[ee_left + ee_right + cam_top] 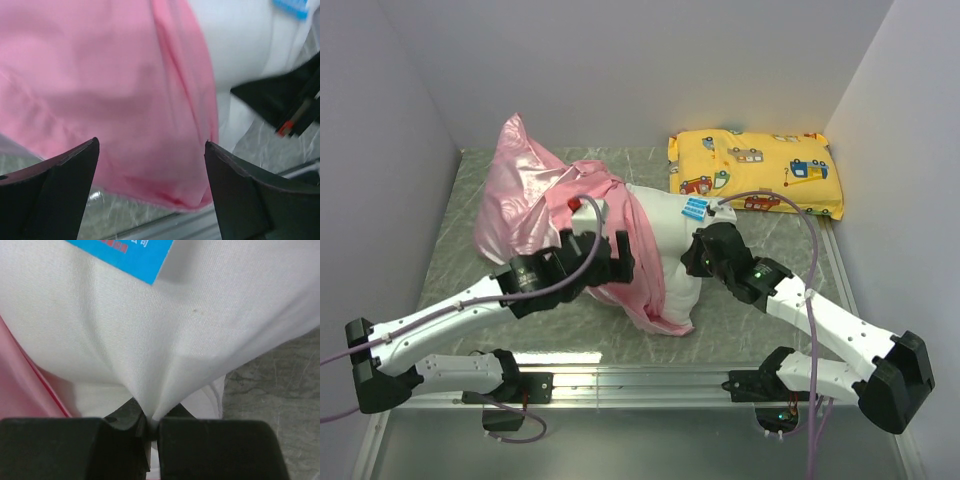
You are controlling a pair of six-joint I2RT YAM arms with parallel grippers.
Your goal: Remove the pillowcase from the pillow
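My right gripper should next pull toward the right in the top view, over the bare tabletop, and release, as the pink pillowcase (525, 195) still wraps the white pillow.
The pink satin pillowcase (525, 195) is bunched toward the far left and still wraps the left part of the white pillow (670, 225). Its matte hem hangs over the pillow's middle (645, 270). The pillow's right end is bare, with a blue-and-white tag (695, 207). My left gripper (623, 258) is open, with its jaws spread on either side of the pink hem (150, 100) well above the table. My right gripper (700, 255) is shut on a pinch of white pillow fabric (165, 355) below the tag (125, 252).
A yellow vehicle-print pillow (755, 170) lies at the back right by the wall. The grey marbled table (460, 260) has a metal rail (640, 378) along its near edge. White walls close in the left, back and right sides.
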